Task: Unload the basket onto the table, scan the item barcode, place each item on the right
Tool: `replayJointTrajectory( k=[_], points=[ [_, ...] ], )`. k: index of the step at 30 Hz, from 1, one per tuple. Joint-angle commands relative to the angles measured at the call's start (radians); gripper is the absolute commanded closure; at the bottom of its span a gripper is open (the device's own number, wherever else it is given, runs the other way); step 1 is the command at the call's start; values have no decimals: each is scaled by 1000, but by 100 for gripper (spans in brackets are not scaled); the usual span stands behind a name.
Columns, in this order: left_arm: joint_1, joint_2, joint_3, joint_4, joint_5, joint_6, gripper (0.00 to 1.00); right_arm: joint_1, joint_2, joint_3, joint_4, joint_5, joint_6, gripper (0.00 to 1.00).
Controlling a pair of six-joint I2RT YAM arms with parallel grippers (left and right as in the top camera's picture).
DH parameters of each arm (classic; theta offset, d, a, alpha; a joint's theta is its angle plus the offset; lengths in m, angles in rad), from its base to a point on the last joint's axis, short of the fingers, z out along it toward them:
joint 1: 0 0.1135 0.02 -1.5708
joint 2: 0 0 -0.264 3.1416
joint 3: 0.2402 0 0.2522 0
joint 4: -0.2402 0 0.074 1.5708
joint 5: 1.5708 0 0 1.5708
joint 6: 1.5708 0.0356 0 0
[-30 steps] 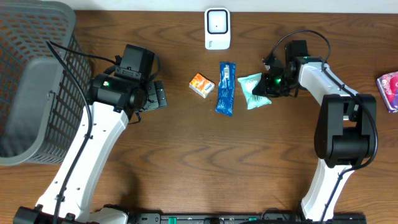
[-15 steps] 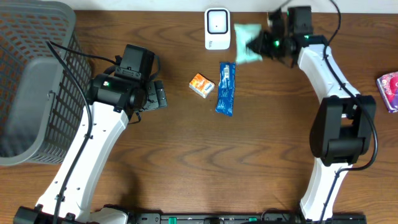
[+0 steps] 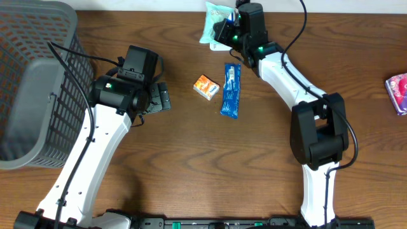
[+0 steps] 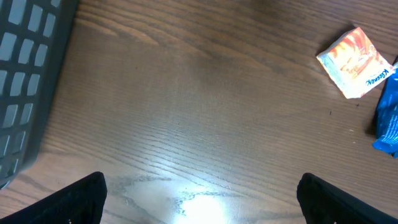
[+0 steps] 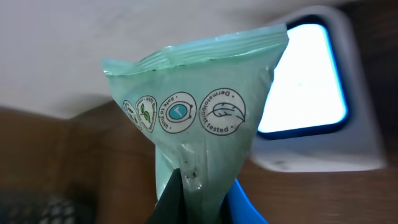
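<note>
I will next swing my right gripper to its right in the overhead view, lower the packet onto the bare wood beside the pink item [image 3: 370,81] and let go.
My right gripper [image 3: 232,32] [image 5: 202,199] is shut on the lower end of a pale green packet [image 3: 214,19] [image 5: 199,118] with round printed badges. It holds the packet in the air at the table's far edge, in front of the white scanner [image 5: 323,158], whose bright window [image 5: 308,81] shows just right of the packet. From overhead, the packet and gripper cover most of the scanner. My left gripper [image 3: 159,98] [image 4: 202,199] hangs open over bare wood left of centre, holding nothing.
An orange packet [image 3: 206,87] [image 4: 354,61] and a long blue packet [image 3: 231,90] [image 4: 388,118] lie mid-table. A grey mesh basket [image 3: 32,83] [image 4: 25,74] fills the left side. A pink item [image 3: 397,92] sits at the right edge.
My right gripper has lifted the green packet off the table beside the blue packet and carried it back and leftward over the scanner. The left arm has not moved.
</note>
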Motion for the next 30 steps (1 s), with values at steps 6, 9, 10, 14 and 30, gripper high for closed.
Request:
replayJointTrajectory(
  k=[6, 9, 10, 14, 30],
  points=[
    [3, -1, 5, -4, -9, -5, 2, -209, -52, 10, -41, -138, -10, 99],
    [3, -1, 5, -4, -9, -5, 2, -331, -97, 10, -167, -154, -71, 99],
    [3, -1, 5, -4, -9, -5, 2, -370, -110, 10, -227, -145, -100, 99],
    [3, -1, 5, -4, -9, -5, 2, -523, -134, 10, -462, -61, -231, 99],
    [3, -1, 5, -4, -9, -5, 2, -796, -124, 10, -686, 238, -500, 45]
  ],
)
